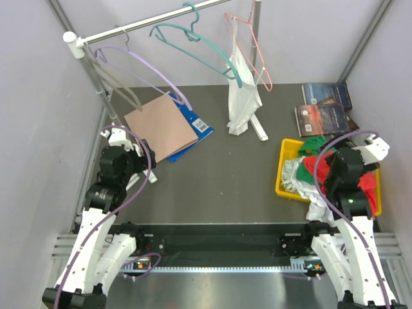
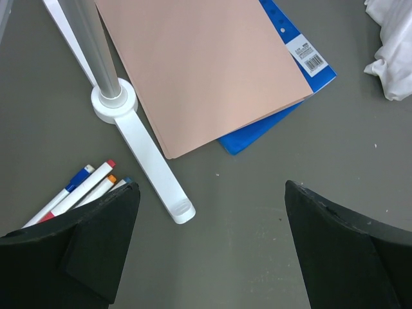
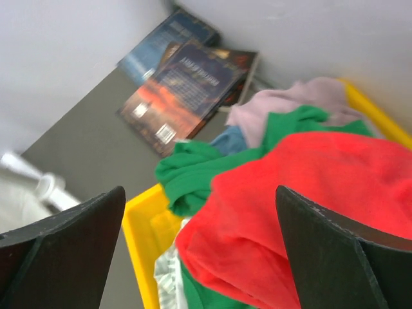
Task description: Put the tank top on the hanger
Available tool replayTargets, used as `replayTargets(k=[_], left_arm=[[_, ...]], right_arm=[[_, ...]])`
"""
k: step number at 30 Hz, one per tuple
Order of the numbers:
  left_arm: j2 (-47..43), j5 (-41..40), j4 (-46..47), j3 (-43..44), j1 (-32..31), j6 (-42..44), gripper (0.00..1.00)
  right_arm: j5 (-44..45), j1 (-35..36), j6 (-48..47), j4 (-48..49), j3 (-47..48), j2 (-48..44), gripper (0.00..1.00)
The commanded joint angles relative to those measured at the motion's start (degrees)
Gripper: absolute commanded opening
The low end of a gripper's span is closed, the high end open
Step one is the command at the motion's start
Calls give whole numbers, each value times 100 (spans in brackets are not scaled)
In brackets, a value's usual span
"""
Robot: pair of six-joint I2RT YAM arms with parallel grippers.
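Note:
I next need to lower my open right gripper onto the red tank top's end beside the green garment, as the tank top is uppermost in the yellow bin, still below my fingers.
The red tank top lies crumpled on top of other clothes in the yellow bin at the right; it also shows in the top view. My right gripper is open just above it, its jaws on either side of the red fabric, not touching. The teal hanger hangs empty on the rail at the back. My left gripper is open and empty above bare table near the rack's foot.
A white top hangs on the pink hanger. A lavender hanger hangs at the left. A tan folder on a blue one, markers, the rack's white foot, books and a green garment lie about.

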Motion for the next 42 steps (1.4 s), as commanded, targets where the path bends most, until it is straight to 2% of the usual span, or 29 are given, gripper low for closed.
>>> replayTargets(k=[1,4,9,17,19,20,22,23,25,26,27,28,33,39,42], left_arm=[[-156,24,226,-95,-1,107,99],[-174,51,217,-112,-1,203,99],[-174,-12,208,-112,-1,212,99],[-297,51,217,-147,-1,212,99],[-323,59,226,-156,-1,203,99],[-323,77,235,-156,-1,195,99],[-341,86,235,-156,-1,195,99],[-332,103,235,-165,-1,195,99],[-332,112,243,-165,-1,195,99],[-332,112,235,-165,-1,195,99],[-332,112,235,-174,-1,195,99],[-341,112,235,-174,-1,195,99],[-332,103,243,-182,-1,195,99],[-315,147,261,-191,-1,195,99],[-315,173,278,-191,-1,195,99]], right_arm=[[1188,-59,485,-1336,740,172,100],[1136,-59,318,-1460,775,496,100],[820,-112,581,-1908,811,1321,100],[46,-200,871,-2058,512,1859,98],[-42,-200,933,-2076,477,1868,90],[-77,-191,933,-2058,442,1860,79],[-234,-200,915,-1988,398,1833,70],[-288,-200,854,-1971,371,1816,52],[-402,-200,810,-1944,371,1816,27],[-411,-200,758,-1961,389,1807,9],[-420,-200,696,-1970,397,1781,4],[-403,-200,661,-1988,485,1754,0],[-52,-200,476,-2409,1222,1395,0],[1554,-208,-60,-2515,2918,1016,0],[2048,-200,-332,-2332,3718,937,0]])
